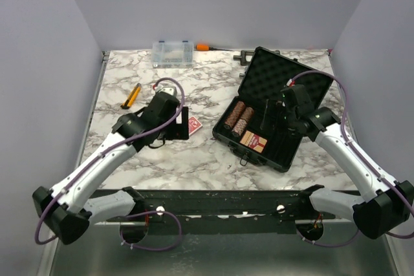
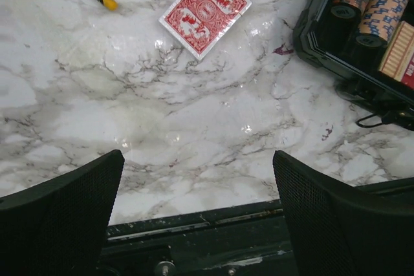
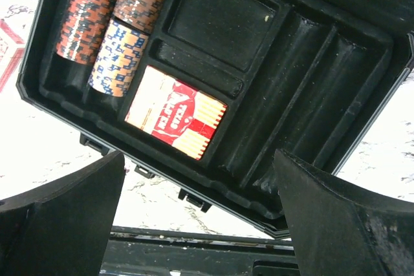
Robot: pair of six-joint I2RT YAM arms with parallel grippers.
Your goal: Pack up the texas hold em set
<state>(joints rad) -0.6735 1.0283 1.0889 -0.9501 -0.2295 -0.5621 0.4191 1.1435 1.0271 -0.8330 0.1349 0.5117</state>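
The red-backed deck lies slanted below my left gripper and to its right in the top view. My left gripper will next turn and go down with its fingers outside the deck's two long sides.
The black case (image 1: 284, 153) lies open at the right, with its foam-lined lid (image 1: 284, 74) tilted back. Two brown-red chip rolls (image 1: 238, 119) fill its left slots, and a red card deck (image 1: 254, 141) lies in the front pocket. A second red-backed deck (image 1: 194, 124) lies flat on the marble left of the case. My left gripper (image 1: 176, 128) hangs open just left of that deck, which is ahead of the fingers (image 2: 206, 10). My right gripper (image 1: 272, 121) hovers open over the case's middle, nothing between its fingers; below it are the chip rolls (image 3: 107, 11), the deck (image 3: 176, 117) and an unfilled pocket (image 3: 220, 21).
A clear plastic organizer box (image 1: 173, 53) and an orange-handled tool (image 1: 202, 47) sit at the back edge. A yellow-handled tool (image 1: 132, 95) lies at the left. The case's front latches (image 3: 194, 197) face the black rail (image 1: 213, 203) at the near edge.
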